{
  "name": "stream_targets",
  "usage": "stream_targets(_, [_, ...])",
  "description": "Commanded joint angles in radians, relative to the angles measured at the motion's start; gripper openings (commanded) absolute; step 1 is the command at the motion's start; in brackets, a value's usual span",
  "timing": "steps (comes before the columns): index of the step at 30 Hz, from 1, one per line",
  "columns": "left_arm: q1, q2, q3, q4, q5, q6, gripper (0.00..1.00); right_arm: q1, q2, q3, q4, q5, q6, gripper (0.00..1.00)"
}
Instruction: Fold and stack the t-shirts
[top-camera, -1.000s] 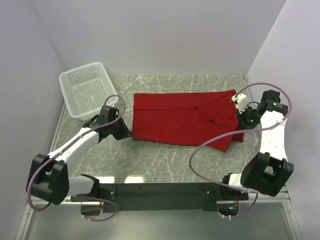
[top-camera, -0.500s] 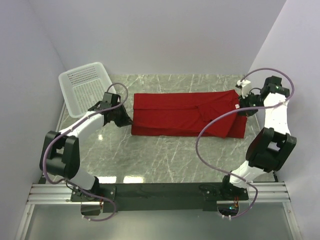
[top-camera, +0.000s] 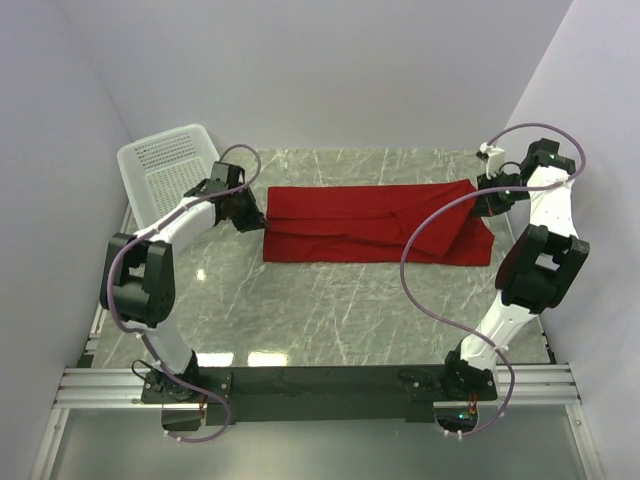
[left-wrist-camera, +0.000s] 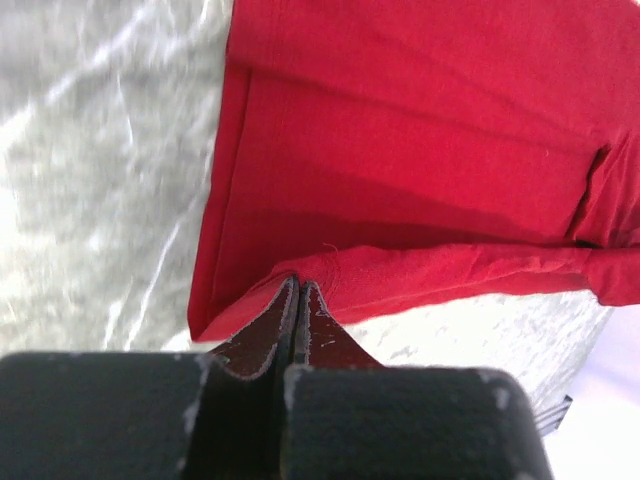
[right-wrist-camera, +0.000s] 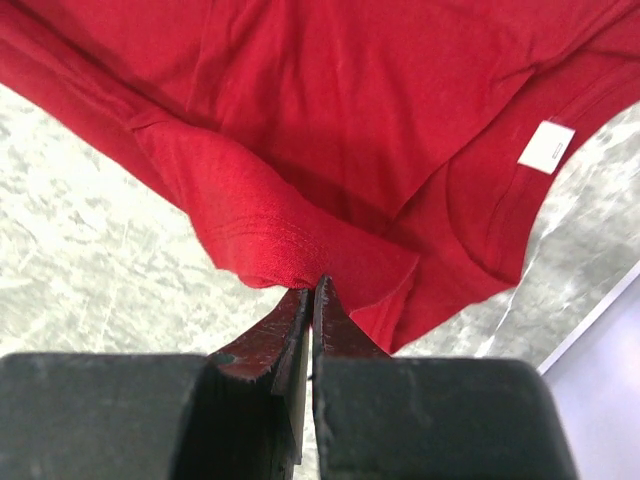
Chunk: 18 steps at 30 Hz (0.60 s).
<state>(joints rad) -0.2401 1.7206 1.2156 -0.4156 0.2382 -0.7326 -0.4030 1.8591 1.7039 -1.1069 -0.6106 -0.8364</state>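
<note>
The bunched fold hangs short of the shirt's far edge (top-camera: 453, 186), so my right gripper should next go outward and to the left in the top view and let go at that edge.
A red t-shirt (top-camera: 370, 225) lies folded lengthwise in a long band across the far half of the marble table. My left gripper (top-camera: 256, 217) is shut on its left edge, and the pinched hem shows in the left wrist view (left-wrist-camera: 330, 275). My right gripper (top-camera: 483, 203) is shut on its right end, where the right wrist view shows a bunched fold (right-wrist-camera: 270, 235) between the fingertips. The white neck label (right-wrist-camera: 547, 146) shows inside the collar. Both pinched edges are lifted and carried over the shirt.
A white mesh basket (top-camera: 165, 170) stands at the far left corner, just behind my left arm. The walls close in at the back and both sides. Bare marble (top-camera: 330, 310) stretches between the shirt and the arm bases.
Both grippers have moved away from me, carrying the shirt's near edge toward the far side. The red shape has become a narrower band. Both arms stretch out further.
</note>
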Motion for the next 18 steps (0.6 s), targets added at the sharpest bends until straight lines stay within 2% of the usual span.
stream_targets(1, [0.013, 0.039, 0.077, -0.018, -0.014, 0.047, 0.01, 0.024, 0.026, 0.085, 0.012, -0.032, 0.071, 0.0])
stream_targets(8, [0.021, 0.154, 0.159, -0.031, -0.013, 0.061, 0.01, 0.056, 0.075, 0.105, 0.051, -0.025, 0.146, 0.0])
stream_targets(18, [0.032, 0.238, 0.258, -0.061, -0.022, 0.081, 0.01, 0.061, 0.115, 0.118, 0.113, 0.015, 0.24, 0.0])
